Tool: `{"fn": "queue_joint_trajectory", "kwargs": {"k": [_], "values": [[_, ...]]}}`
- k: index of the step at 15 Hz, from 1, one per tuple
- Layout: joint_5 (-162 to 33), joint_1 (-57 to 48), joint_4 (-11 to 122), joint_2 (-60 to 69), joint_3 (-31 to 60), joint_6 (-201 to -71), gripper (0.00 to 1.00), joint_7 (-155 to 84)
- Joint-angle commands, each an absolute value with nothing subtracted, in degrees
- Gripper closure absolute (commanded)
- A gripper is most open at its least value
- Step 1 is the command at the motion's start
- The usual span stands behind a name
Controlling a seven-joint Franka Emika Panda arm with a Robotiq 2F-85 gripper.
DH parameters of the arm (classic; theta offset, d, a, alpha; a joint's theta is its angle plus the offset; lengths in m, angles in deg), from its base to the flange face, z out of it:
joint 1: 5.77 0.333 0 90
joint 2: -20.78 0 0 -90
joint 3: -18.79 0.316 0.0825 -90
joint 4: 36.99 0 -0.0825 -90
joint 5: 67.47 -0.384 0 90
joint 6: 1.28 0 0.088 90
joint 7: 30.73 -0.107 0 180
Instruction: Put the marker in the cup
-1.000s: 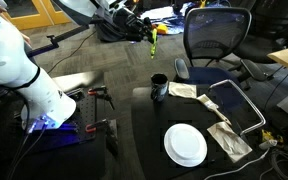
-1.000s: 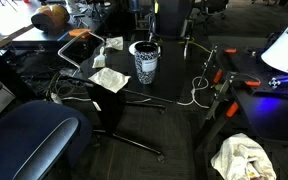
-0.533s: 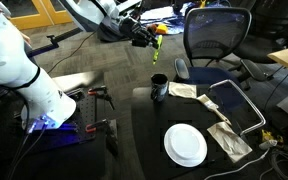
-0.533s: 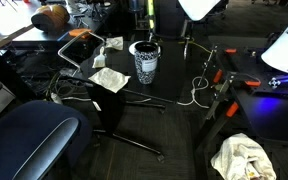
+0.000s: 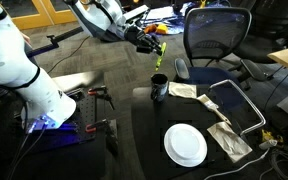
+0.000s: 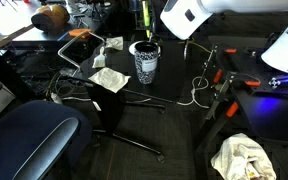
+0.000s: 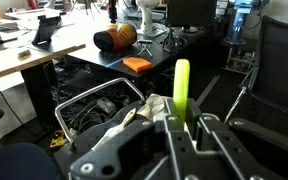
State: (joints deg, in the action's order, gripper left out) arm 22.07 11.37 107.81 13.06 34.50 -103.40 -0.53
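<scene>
The marker goes down next toward the black cup's opening (image 5: pixel 159 79) below my gripper until the marker's hanging end is inside, and then my gripper releases it.
My gripper (image 7: pixel 182 126) is shut on the bright yellow-green marker (image 7: pixel 182 90), which sticks out from between the fingers. In an exterior view the gripper (image 5: pixel 147 40) holds the marker (image 5: pixel 156 50) in the air, just above the black cup (image 5: pixel 159 89). The cup stands upright on the dark table (image 5: pixel 149 135). In an exterior view the cup (image 6: pixel 144 62) stands mid-table, with the marker (image 6: pixel 142 14)'s lower end close above its rim. The cup does not show in the wrist view.
A white plate (image 5: pixel 185 145) lies on the table's near side. Crumpled cloths (image 5: pixel 228 138) and a bent metal bar (image 5: pixel 240 100) lie beside it. An office chair (image 5: pixel 217 40) stands behind the table. A cable (image 6: pixel 198 92) trails over the table edge.
The arm has lowered the gripper and marker and moved them slightly sideways. Its white body has come into an exterior view at the top. The cup and plate have not moved.
</scene>
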Motion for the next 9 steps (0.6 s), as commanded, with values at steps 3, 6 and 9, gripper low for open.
{"fn": "queue_joint_trajectory", "kwargs": {"k": [3, 6, 9], "values": [[23.3, 9.6, 105.3, 8.7, 33.8, -103.2, 0.96, -1.9], [23.4, 9.0, 104.4, 6.5, 33.6, -102.8, 0.96, -3.3], [23.4, 8.6, 103.3, 4.2, 33.5, -102.7, 0.96, -5.5]]}}
